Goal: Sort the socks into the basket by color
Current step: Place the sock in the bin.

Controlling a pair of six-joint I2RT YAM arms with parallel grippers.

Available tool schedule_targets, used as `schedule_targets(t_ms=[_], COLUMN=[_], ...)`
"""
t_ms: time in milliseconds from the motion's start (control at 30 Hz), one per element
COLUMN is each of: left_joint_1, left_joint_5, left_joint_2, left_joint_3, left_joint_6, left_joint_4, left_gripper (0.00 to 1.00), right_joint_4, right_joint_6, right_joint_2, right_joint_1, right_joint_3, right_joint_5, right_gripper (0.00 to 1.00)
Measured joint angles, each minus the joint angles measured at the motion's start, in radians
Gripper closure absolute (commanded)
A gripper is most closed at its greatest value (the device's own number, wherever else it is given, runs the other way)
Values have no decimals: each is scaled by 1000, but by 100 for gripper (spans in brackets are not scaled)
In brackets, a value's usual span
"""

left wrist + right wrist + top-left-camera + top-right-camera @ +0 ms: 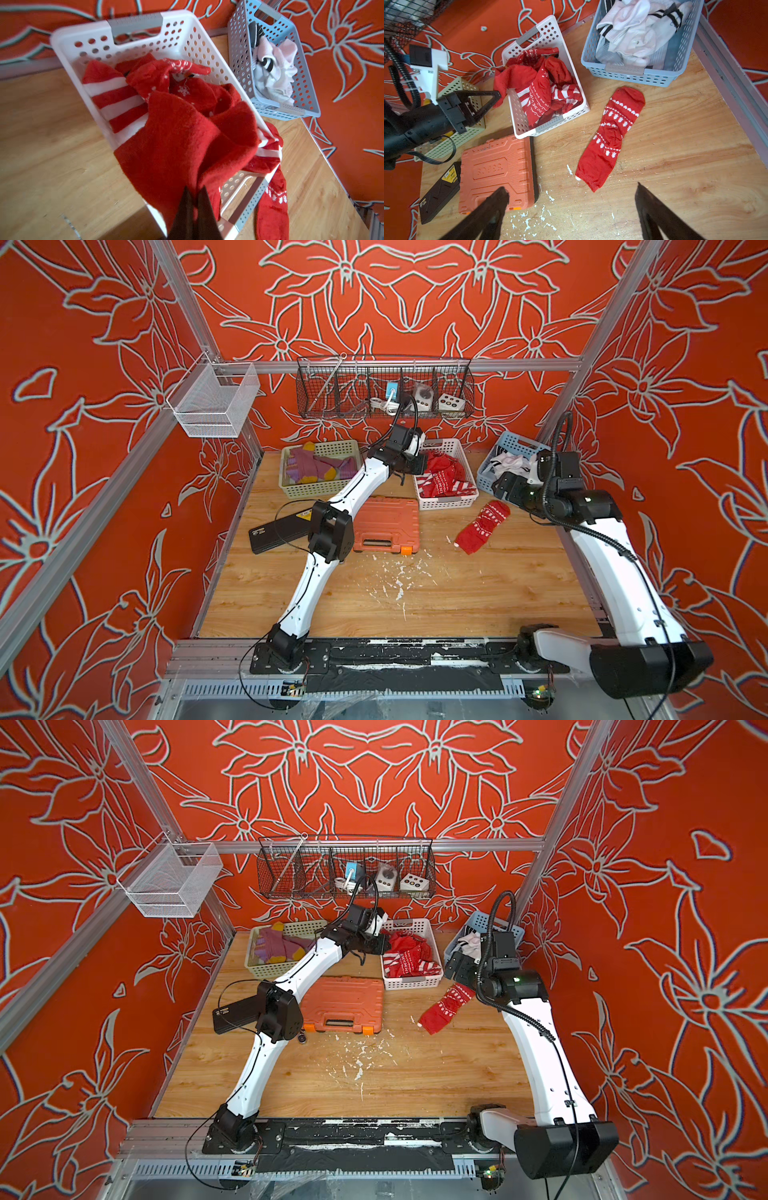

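Note:
The left gripper will next go down toward the red socks in the white basket (196,94) and let go of the plain red sock, since its color matches theirs.
My left gripper (194,189) is shut on a plain red sock (176,145) that hangs over the left side of the white basket (442,504), where several red socks (546,91) lie. A patterned red sock (482,526) lies flat on the table to the right of that basket. Above its near end my right gripper (571,187) stands open and empty. In both top views purple socks (320,466) fill the green basket (274,971) at the back left. White socks (637,31) sit in the blue basket (625,76) at the back right.
An orange tool case (386,522) and a black case (278,531) lie in front of the green basket, under the left arm. White flecks (399,580) dot the table's middle. A wire shelf basket (384,389) and a white mesh basket (214,400) hang on the frame.

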Motion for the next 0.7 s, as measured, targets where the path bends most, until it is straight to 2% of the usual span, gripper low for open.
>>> schedule_targets(t_ms=[233, 300, 500, 600, 700], left_joint_1=[-15, -21, -28, -23, -16], left_joint_5=[70, 79, 86, 89, 93], left_joint_2=[21, 24, 42, 57, 58], left_joint_3=[-23, -28, -64, -69, -74], left_joint_6=[-12, -15, -18, -27, -29], left_joint_4=[69, 82, 83, 74, 61], left_gripper=[100, 97, 71, 55, 46], right_joint_4=[-1, -1, 2, 2, 4], right_joint_6=[-7, -7, -6, -6, -8], right_joint_2=[49, 55, 57, 59, 66], right_joint_1=[0, 0, 0, 0, 0], right_joint_3=[0, 0, -4, -7, -10], right_joint_5=[-10, -14, -18, -21, -23], right_gripper=[4, 5, 5, 5, 5])
